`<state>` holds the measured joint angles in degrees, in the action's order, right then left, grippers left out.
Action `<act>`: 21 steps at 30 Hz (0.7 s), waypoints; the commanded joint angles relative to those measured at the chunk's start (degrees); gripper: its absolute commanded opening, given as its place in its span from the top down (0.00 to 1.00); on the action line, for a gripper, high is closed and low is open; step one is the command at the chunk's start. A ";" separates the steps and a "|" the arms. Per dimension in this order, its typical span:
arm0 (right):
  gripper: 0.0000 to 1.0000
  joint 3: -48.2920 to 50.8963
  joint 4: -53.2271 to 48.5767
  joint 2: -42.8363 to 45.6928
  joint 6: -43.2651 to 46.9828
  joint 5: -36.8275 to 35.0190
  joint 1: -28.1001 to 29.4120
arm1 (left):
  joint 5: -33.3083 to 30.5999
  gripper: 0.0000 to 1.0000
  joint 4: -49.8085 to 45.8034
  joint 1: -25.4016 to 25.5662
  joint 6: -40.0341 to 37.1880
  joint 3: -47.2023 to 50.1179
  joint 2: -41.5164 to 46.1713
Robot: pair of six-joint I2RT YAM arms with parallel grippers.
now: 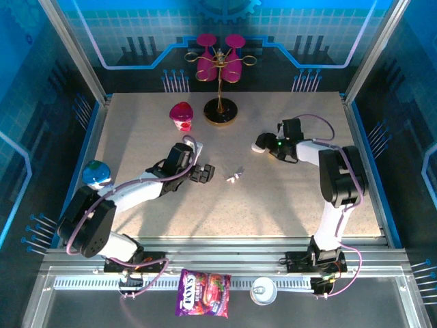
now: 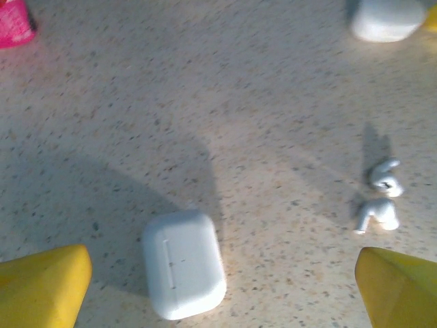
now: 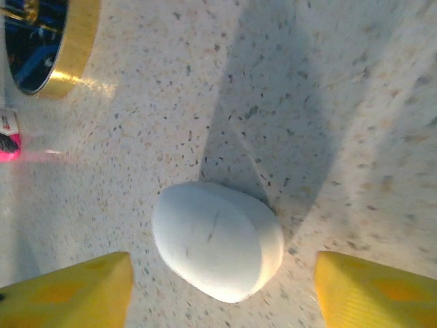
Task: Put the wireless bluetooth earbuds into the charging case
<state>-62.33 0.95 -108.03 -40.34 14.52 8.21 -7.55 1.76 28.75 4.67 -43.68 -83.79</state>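
My left gripper centres over the charging case (image 2: pixel 183 263) below next and lowers, closing on its long sides. The case lies closer to one open finger than the other.
A white rounded-rectangle charging case (image 2: pixel 183 263) lies flat and closed on the speckled table. My left gripper (image 2: pixel 222 265) is open wide, its yellow fingers (image 2: pixel 44 283) on either side of the case and well apart from it. Two tiny white earbuds (image 2: pixel 382 198) lie close together on the table to its right, also visible in the top view as earbuds (image 1: pixel 234 177) just right of the left gripper (image 1: pixel 203 172). A second, oval white case (image 3: pixel 217 239) lies closed between the fingers of my right gripper (image 3: pixel 224 268), which is open and touches nothing. From above, that case (image 1: pixel 261 143) sits at the right gripper (image 1: pixel 271 145).
A pink cup (image 1: pixel 181 116) and a gold stand with pink glasses (image 1: pixel 220 109) are at the back centre; the stand's gold-rimmed base (image 3: pixel 68 48) is close to the right case. A blue-capped object (image 1: pixel 97 172) sits at the left edge. A candy bag (image 1: pixel 203 292) lies on the front rail.
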 commanded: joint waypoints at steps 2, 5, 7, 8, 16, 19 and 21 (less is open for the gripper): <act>0.12 2.61 -2.76 7.75 5.29 -5.54 -0.82 | -4.62 0.01 -10.10 -0.45 2.91 -4.82 -3.39; 0.00 4.88 -2.84 11.02 7.20 -8.28 -0.99 | -5.60 0.01 -16.25 -0.51 5.32 -9.07 -6.95; 0.00 6.97 -1.71 13.05 8.70 -9.63 -1.06 | -6.06 0.02 -20.50 -0.37 6.02 -12.19 -9.62; 0.00 7.91 -1.52 13.93 9.25 -10.18 -1.10 | -6.32 0.03 -22.44 -0.37 6.31 -13.58 -11.05; 0.00 13.69 0.57 18.48 11.24 -9.35 -1.27 | -6.51 0.18 -25.80 -0.23 6.93 -16.80 -16.19; 0.00 14.29 0.48 19.16 11.29 -9.60 -1.26 | -6.20 0.27 -25.94 0.04 6.91 -17.52 -17.69; 0.00 14.09 -0.29 19.24 11.24 -9.69 -1.26 | -6.15 0.30 -26.05 0.31 6.83 -17.84 -18.25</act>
<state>-48.40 0.80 -90.43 -30.33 5.96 7.79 -12.91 -21.76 28.67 10.76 -59.72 -101.19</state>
